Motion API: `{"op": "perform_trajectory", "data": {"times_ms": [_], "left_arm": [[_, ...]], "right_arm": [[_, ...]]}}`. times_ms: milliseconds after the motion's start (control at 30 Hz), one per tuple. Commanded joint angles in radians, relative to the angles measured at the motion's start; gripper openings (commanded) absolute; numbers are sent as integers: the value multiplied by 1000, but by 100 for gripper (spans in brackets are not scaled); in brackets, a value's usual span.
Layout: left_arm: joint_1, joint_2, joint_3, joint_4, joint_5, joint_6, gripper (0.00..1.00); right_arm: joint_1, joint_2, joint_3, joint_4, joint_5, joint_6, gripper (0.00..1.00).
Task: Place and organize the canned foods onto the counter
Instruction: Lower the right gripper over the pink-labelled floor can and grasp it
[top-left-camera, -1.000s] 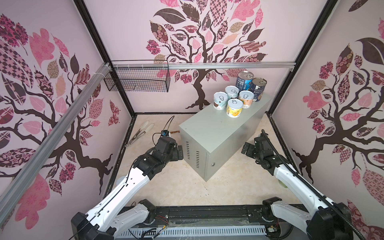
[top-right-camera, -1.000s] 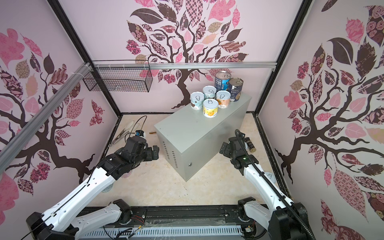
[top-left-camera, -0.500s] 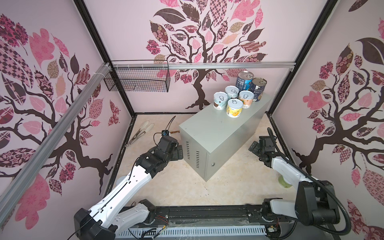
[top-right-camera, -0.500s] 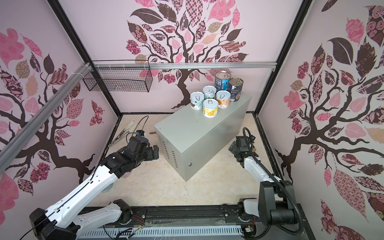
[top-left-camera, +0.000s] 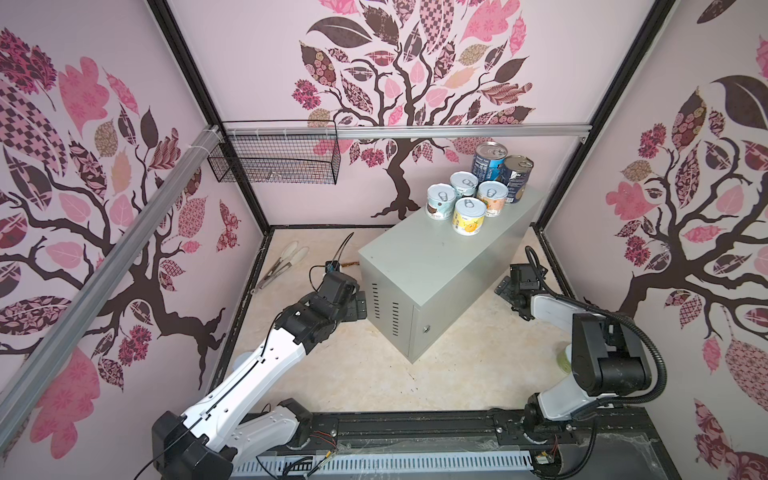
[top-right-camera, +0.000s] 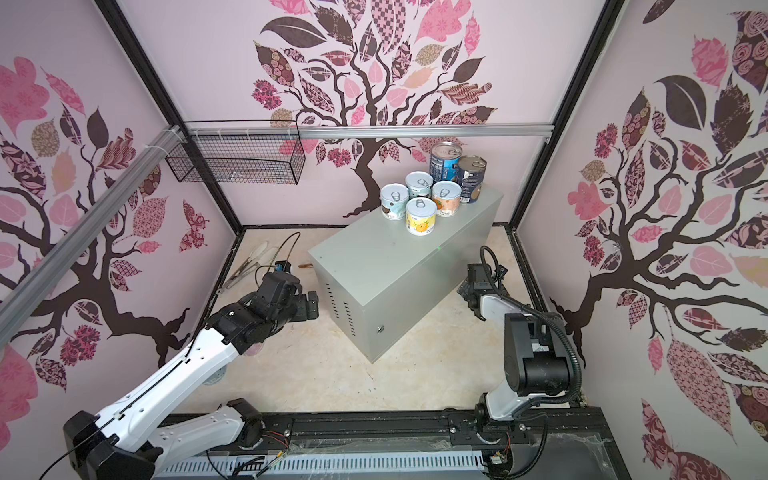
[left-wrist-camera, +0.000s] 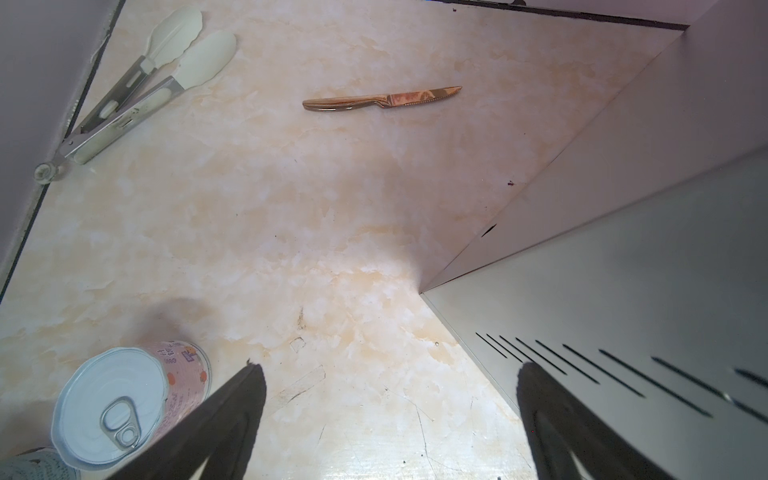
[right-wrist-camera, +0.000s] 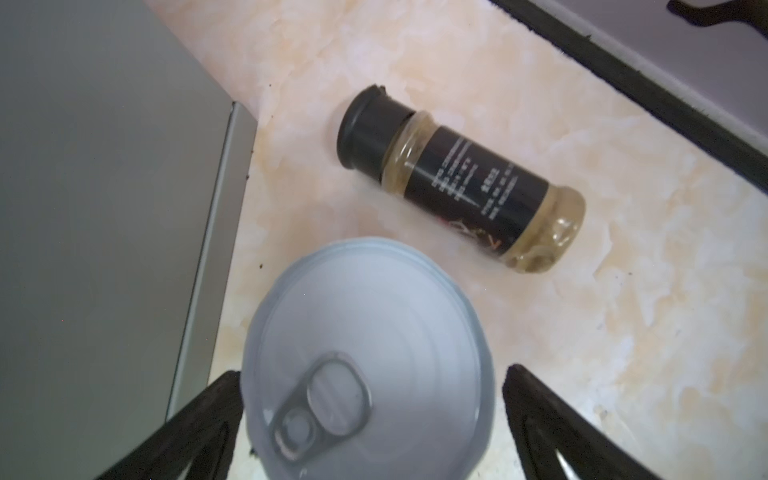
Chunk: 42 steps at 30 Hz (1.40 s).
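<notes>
I will next move my right gripper outward and down over the can with the silver pull-tab lid and close it, because that lid is between both open fingers.
The counter is a grey cabinet set at an angle in the middle of the floor. Several canned foods stand on its far end: short pastel cans in front of two taller dark ones. My right gripper is low on the counter's right side, open. Its fingers straddle an upright can with a silver pull-tab lid, and a gap shows on one side. My left gripper hangs open and empty by the counter's vented side. A pink-labelled can stands beside one finger.
A dark spice jar lies on the floor just beyond the straddled can. A copper knife and white tongs lie on the far left floor. A black wire basket hangs on the back rail.
The right arm has swung its elbow inward and toward the back, away from the near right corner, and its gripper has stayed beside the counter. The left arm has hardly moved. Both grippers have stayed open.
</notes>
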Motion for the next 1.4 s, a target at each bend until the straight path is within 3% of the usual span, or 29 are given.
{"op": "perform_trajectory", "data": {"times_ms": [0, 367, 800, 1100, 1367], "left_arm": [[5, -1, -22, 3, -6, -1, 98], [5, -1, -24, -1, -16, 2, 98], [6, -1, -23, 0, -15, 4, 98], [6, -11, -26, 2, -14, 3, 98], [5, -31, -27, 5, -26, 7, 98]], "right_arm": [[-21, 57, 60, -1, 17, 15, 100], [-64, 202, 199, -66, -67, 28, 100], [-66, 251, 247, -113, -118, -10, 99], [-66, 236, 228, -136, -151, -38, 91], [-66, 208, 199, -151, -184, -66, 72]]}}
